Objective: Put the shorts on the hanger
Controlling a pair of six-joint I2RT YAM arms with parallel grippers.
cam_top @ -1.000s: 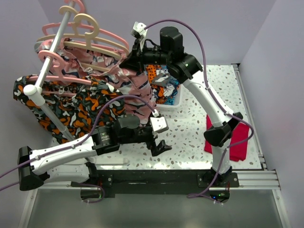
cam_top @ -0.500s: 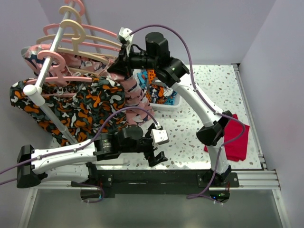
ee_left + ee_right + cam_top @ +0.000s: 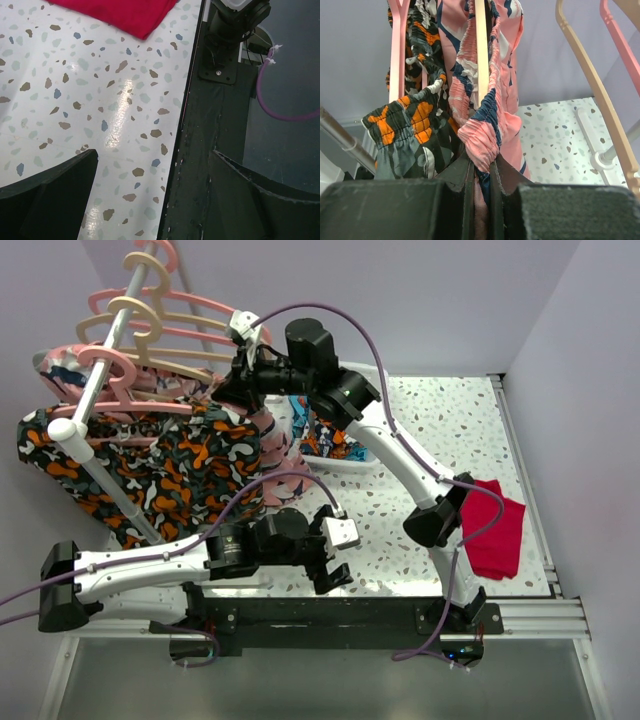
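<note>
The beige hanger bar already runs inside the waistband's folds, so my right gripper will next stay at the tip of the bar and open to let go of the waistband.
The salmon-pink shorts [image 3: 278,440] with navy and white print hang from my right gripper [image 3: 228,388], high up by the clothes rail. In the right wrist view my right gripper [image 3: 482,167] is shut on the bunched elastic waistband of the shorts [image 3: 480,130]. A beige hanger bar [image 3: 481,50] runs up through the waistband folds. The beige hangers [image 3: 150,328] hang on the rail. My left gripper [image 3: 335,575] is low over the table's near edge, open and empty [image 3: 152,160].
A black-orange-white garment [image 3: 150,460] hangs on a pink hanger [image 3: 120,370] just left of the shorts, also in the right wrist view [image 3: 405,125]. The metal rail [image 3: 95,390] slants at the left. A white bin [image 3: 335,450] of clothes stands behind. A red cloth [image 3: 495,530] lies at the right.
My right gripper has carried the shorts left and slightly down toward the hangers on the rail. My left arm has drawn slightly back toward the near edge, still open.
</note>
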